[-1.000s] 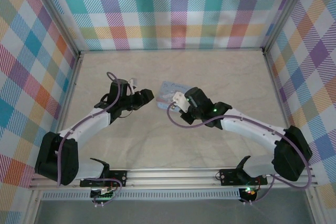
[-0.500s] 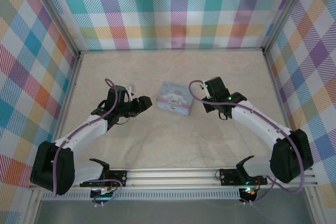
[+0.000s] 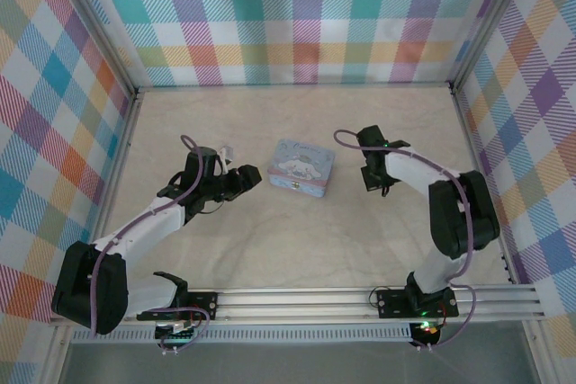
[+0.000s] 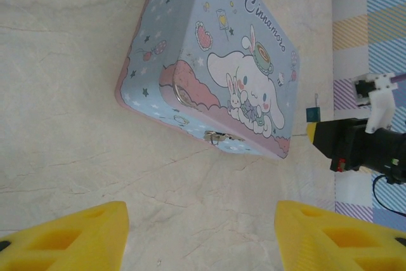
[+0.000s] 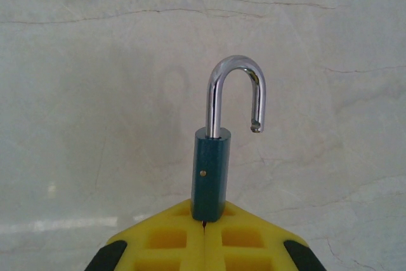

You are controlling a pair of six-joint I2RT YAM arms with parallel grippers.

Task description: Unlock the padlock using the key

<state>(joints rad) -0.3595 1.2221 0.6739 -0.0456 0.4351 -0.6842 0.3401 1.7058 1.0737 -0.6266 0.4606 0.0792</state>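
Note:
To get the padlock's teal bottom onto the tabletop beneath it, my right gripper should lower first, then release the padlock there.
The padlock (image 5: 212, 169) has a teal body and a chrome shackle (image 5: 236, 90) swung open, its free end clear of the body. It stands straight out from the tips of my right gripper (image 5: 204, 220), which is shut flat. A thin dark sliver of the key (image 5: 204, 223) sits pinched in the seam under the body, and its yellow head is hidden. From above, the right gripper (image 3: 375, 182) hangs to the right of the tin. The left gripper (image 3: 255, 174) is open just left of the tin, its yellow fingers (image 4: 70, 236) wide apart over bare table.
A pale blue tin (image 3: 301, 166) with a white cartoon figure lies mid-table, lid shut, its small latch (image 4: 219, 136) facing the front. Checked walls ring the table (image 3: 270, 249). From the left wrist, the right gripper (image 4: 361, 147) shows beyond the tin.
The right arm has swung away from the tin's front to its right side, folding back. The left gripper drew back slightly from the tin and stays open.

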